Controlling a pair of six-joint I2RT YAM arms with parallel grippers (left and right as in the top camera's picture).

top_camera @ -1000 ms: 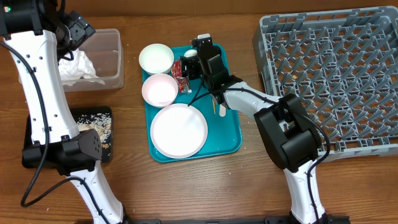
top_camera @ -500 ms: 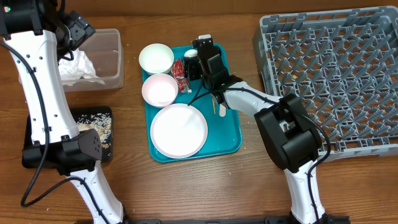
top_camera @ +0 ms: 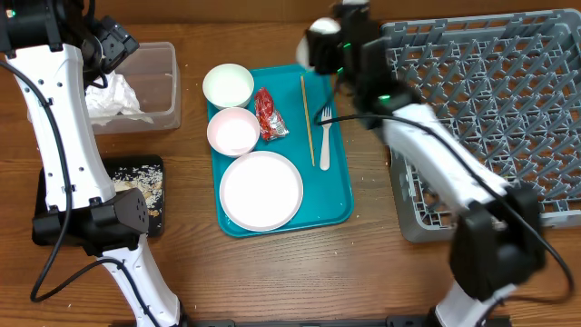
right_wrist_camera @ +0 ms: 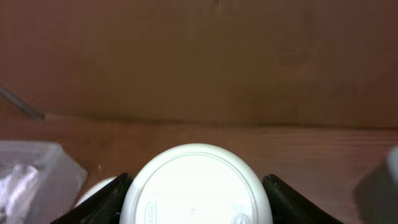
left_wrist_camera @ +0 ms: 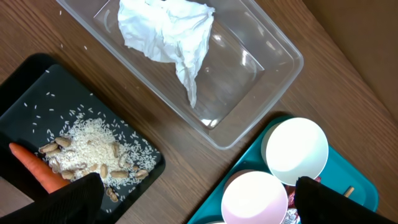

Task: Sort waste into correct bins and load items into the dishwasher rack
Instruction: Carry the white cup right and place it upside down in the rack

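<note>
I will move my right gripper to the right in the overhead view next, over the rack's far part, because the small white cup is hanging beside the grey rack.
My right gripper is shut on the small white cup, held in the air past the teal tray's far right corner, beside the grey dishwasher rack. In the right wrist view the cup's base fills the space between both fingers. On the teal tray lie the red wrapper, two bowls and the large plate. The napkin sits in the clear tub. Rice, peanuts and a carrot lie in the black tray. My left gripper hangs open above them.
A wooden stick and a white fork lie on the teal tray's right side. The left arm's white links cover part of the black tray in the overhead view. A few rice grains dot the wood near the tray's right edge.
My right gripper has closed on the cup at the tray's far end and lifted it up and to the right, toward the rack. The left arm has not moved.
</note>
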